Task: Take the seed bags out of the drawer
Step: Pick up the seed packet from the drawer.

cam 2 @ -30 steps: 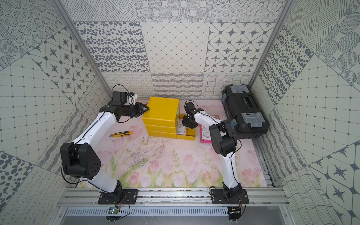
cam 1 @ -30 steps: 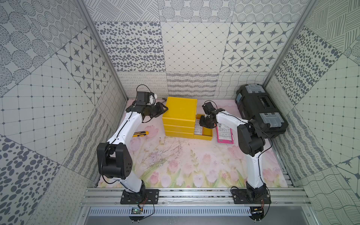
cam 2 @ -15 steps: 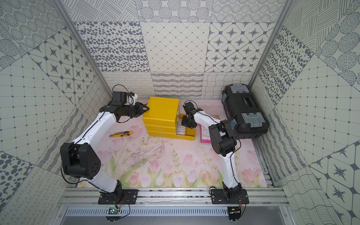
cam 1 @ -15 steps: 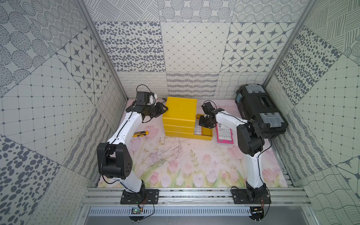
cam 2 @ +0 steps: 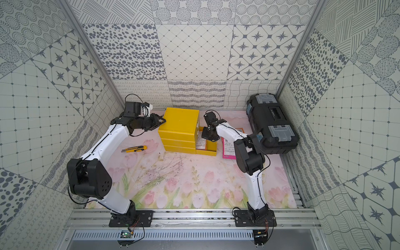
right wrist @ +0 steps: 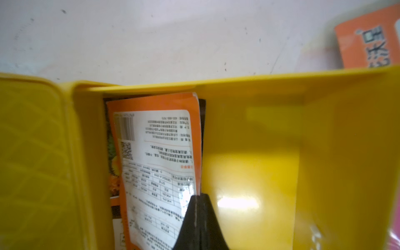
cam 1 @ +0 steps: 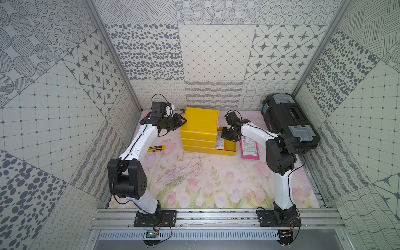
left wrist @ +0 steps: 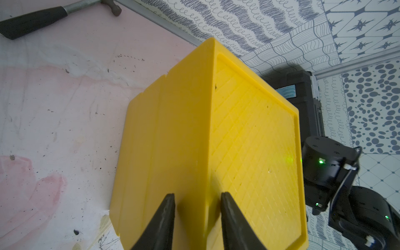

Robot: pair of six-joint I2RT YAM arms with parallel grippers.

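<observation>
I will next lift my right gripper over the drawer's front and release the orange bag (right wrist: 155,162) onto the pink seed bag (right wrist: 395,234), because the pink one lies beyond the drawer's front from my gripper.
The bottom drawer (cam 1: 229,152) (cam 2: 208,152) of the yellow cabinet (cam 1: 200,121) stands pulled out to the right. An orange seed bag (right wrist: 155,162) with a white label lies in it, over another packet showing a flower photo. My right gripper (right wrist: 198,195) (cam 1: 227,137) reaches into the drawer and is shut on that orange bag's edge. A pink seed bag (cam 1: 250,149) lies on the mat right of the drawer, and an orange one (right wrist: 368,43) lies beyond the drawer's wall. My left gripper (left wrist: 197,193) (cam 1: 183,121) clamps the cabinet's top left edge.
A black toolbox (cam 1: 290,125) with grey latches stands at the back right. A yellow-black utility knife (cam 1: 155,148) lies left of the cabinet. Behind the cabinet rests a hammer (left wrist: 54,15). Flowers and twigs (cam 1: 181,168) are printed on the mat.
My right gripper has closed on the orange bag's edge inside the drawer. The left arm and the cabinet have not moved.
</observation>
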